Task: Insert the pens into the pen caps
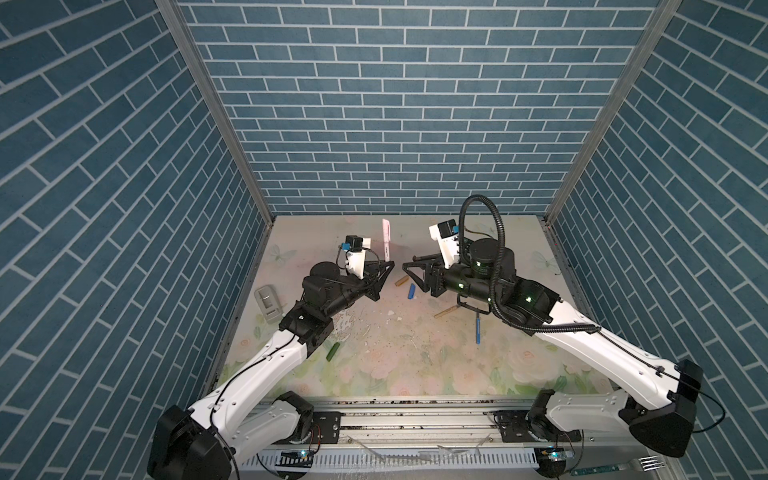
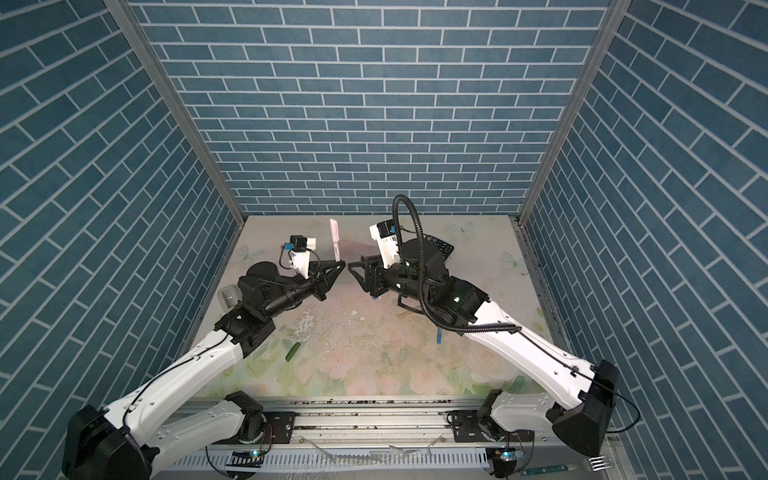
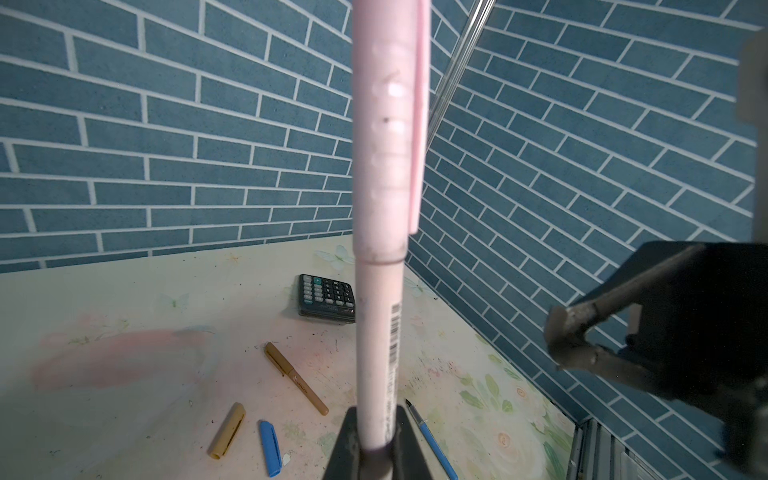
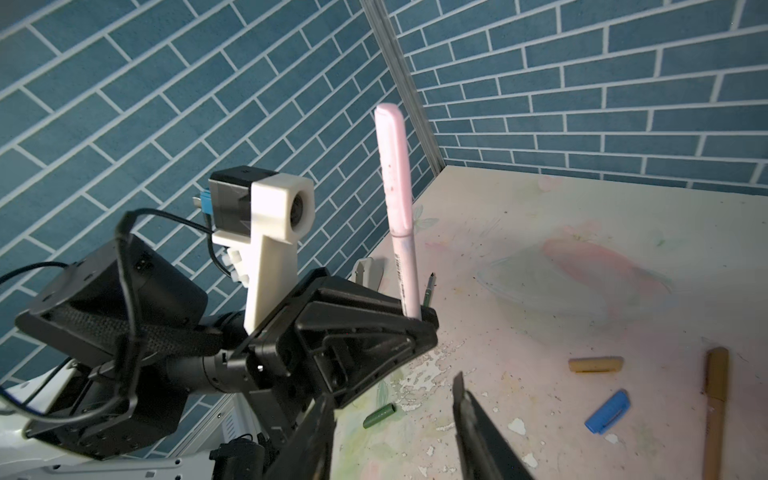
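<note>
I will lower my left gripper, turn it downward and let go of the pen on bare tabletop near the tan cap, because the pink cap covers the pen's top end.
My left gripper (image 1: 390,264) (image 3: 374,451) is shut on the lower end of the pink pen (image 1: 387,240) (image 2: 335,241) (image 3: 380,332), holding it upright above the table. The pink cap (image 3: 384,145) (image 4: 395,166) sits over its top end. My right gripper (image 1: 406,266) (image 4: 392,388) stands open just right of it, holding nothing. On the table lie a tan cap (image 1: 402,281) (image 4: 596,364), a blue cap (image 1: 412,291) (image 3: 270,449), a brown pen (image 3: 297,378) (image 4: 715,411), a blue pen (image 1: 478,328) (image 3: 432,440) and a green cap (image 1: 333,351) (image 4: 379,415).
A dark calculator (image 3: 328,297) (image 2: 440,247) lies at the back right, behind my right arm. A grey box-like object (image 1: 268,301) sits at the left edge. A metal fork (image 1: 648,461) rests off the mat at the front right. Blue brick walls close three sides.
</note>
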{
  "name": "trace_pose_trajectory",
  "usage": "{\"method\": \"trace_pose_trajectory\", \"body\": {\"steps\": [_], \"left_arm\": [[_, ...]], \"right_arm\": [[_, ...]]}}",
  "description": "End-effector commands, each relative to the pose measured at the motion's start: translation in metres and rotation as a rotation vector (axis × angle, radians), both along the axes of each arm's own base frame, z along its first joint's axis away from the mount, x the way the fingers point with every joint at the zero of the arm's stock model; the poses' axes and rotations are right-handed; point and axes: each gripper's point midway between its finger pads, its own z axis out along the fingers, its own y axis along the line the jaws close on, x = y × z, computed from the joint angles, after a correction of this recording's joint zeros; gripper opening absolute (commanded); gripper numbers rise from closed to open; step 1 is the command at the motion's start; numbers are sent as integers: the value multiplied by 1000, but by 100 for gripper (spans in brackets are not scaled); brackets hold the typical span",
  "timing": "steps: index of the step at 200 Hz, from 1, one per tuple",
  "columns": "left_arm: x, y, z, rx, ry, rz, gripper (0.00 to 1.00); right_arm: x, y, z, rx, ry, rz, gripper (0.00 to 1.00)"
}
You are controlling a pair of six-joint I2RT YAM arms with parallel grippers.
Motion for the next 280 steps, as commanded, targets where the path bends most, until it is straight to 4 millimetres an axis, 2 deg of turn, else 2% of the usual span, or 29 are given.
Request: {"method": "trace_pose_trajectory", "body": {"steps": [1,28,57,83,114,138,163,180,208,226,247,280], "left_arm": [[13,6,2,11,19,63,0],[30,12,-23,87,111,130,0],[55,30,-67,244,275,251,0],[76,52,-118,409,451,338,0],[98,76,-182,563,672,377,0],[108,81,-225,688,815,364,0],[117,85,-256,799,907,356,0],[120,87,-268,836,942,362,0],[124,87,-278,846,972,368,0],[126,85,-280,846,983,366,10],[127,82,-283,842,999,358,14],[128,79,-283,840,1014,349,26]], "right_arm": [[7,-37,-5,-51,-40,-131,48],[24,-79,-42,-79,43,-281,48],[31,-115,-77,-107,110,-401,48],[29,-127,-99,-122,153,-419,48],[22,-139,-110,-143,177,-437,48],[15,-148,-116,-152,184,-445,48],[9,-157,-124,-146,189,-463,48],[4,-162,-128,-141,196,-468,48],[-2,-167,-133,-129,203,-472,48],[-4,-170,-137,-136,206,-482,48],[-5,-172,-140,-147,213,-484,48],[-5,-173,-139,-146,210,-488,48]]}}
